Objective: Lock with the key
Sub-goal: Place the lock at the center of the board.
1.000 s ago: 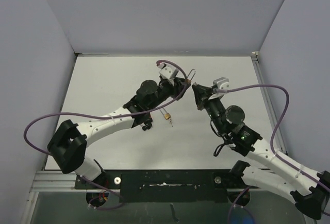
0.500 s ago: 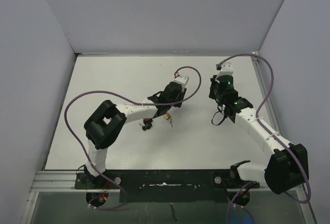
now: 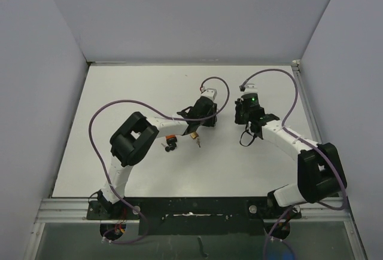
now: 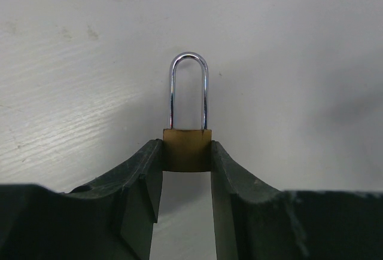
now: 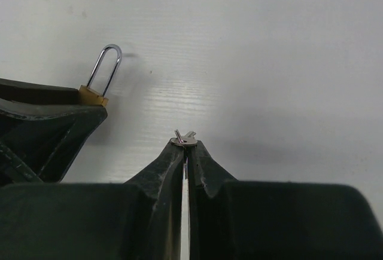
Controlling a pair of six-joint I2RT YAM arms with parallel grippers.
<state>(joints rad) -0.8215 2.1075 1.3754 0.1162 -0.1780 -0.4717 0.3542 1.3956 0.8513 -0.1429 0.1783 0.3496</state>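
Note:
The key goes down next as my right gripper lowers, shifts slightly toward the padlock and opens to set it down.
My left gripper (image 4: pixel 187 155) is shut on the brass body of a small padlock (image 4: pixel 187 139). Its steel shackle (image 4: pixel 188 86) points away from the fingers, just over the white table. My right gripper (image 5: pixel 187 146) is shut on a small silver key (image 5: pixel 184 140), whose tip sticks out past the fingertips. In the right wrist view the padlock (image 5: pixel 94 95) and the left fingers (image 5: pixel 54 128) lie to the left, apart from the key. In the top view the left gripper (image 3: pixel 203 118) and the right gripper (image 3: pixel 241 118) sit side by side at mid-table; the padlock and key are hidden there.
A small brass item (image 3: pixel 193 134) with a thin metal piece (image 3: pixel 198 143) lies on the white table (image 3: pixel 119 92) near the left arm. A small black object (image 3: pixel 170 146) lies beside it. Purple cables loop over both arms. Walls enclose three sides.
Both arms have folded into a different pose. The grippers, which met high near the back centre, have come down close to the table and stand a little apart.

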